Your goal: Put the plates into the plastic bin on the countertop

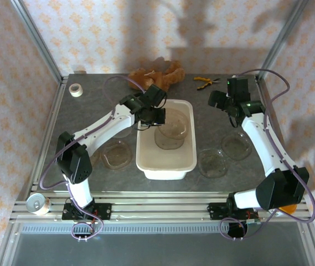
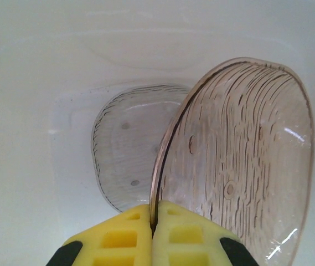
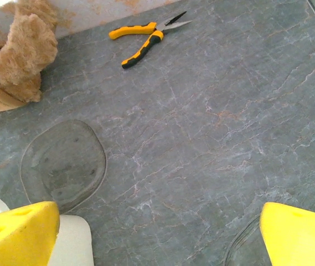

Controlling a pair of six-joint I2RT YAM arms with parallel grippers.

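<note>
Next, my left gripper lowers into the bin (image 1: 146,158) onto the flat plate on the bin's bottom and lets go of the brown-tinted plate's rim, since the flat plate offers a stacking spot.
The white plastic bin (image 1: 146,158) stands mid-countertop (image 1: 91,119). My left gripper (image 1: 156,116) hangs over it, shut on the rim of a clear brown-tinted plate (image 1: 175,123) held tilted on edge. In the left wrist view its yellow fingertips (image 2: 153,221) pinch that plate (image 2: 240,160) above a second plate (image 2: 127,149) lying flat on the bin floor (image 2: 30,166). More plates lie on the countertop left (image 1: 117,154) and right (image 1: 211,162) (image 1: 236,146) of the bin. My right gripper (image 1: 223,101) (image 3: 160,233) is open and holds nothing, above bare stone beside a plate (image 3: 63,164).
Yellow-handled pliers (image 1: 204,82) (image 3: 146,36) and a brown plush toy (image 1: 157,72) (image 3: 19,55) lie along the back edge. A white tape roll (image 1: 76,90) sits at the back left. A tin can (image 1: 37,204) rests on the front rail. The bin corner (image 3: 74,244) is near my right gripper's left finger.
</note>
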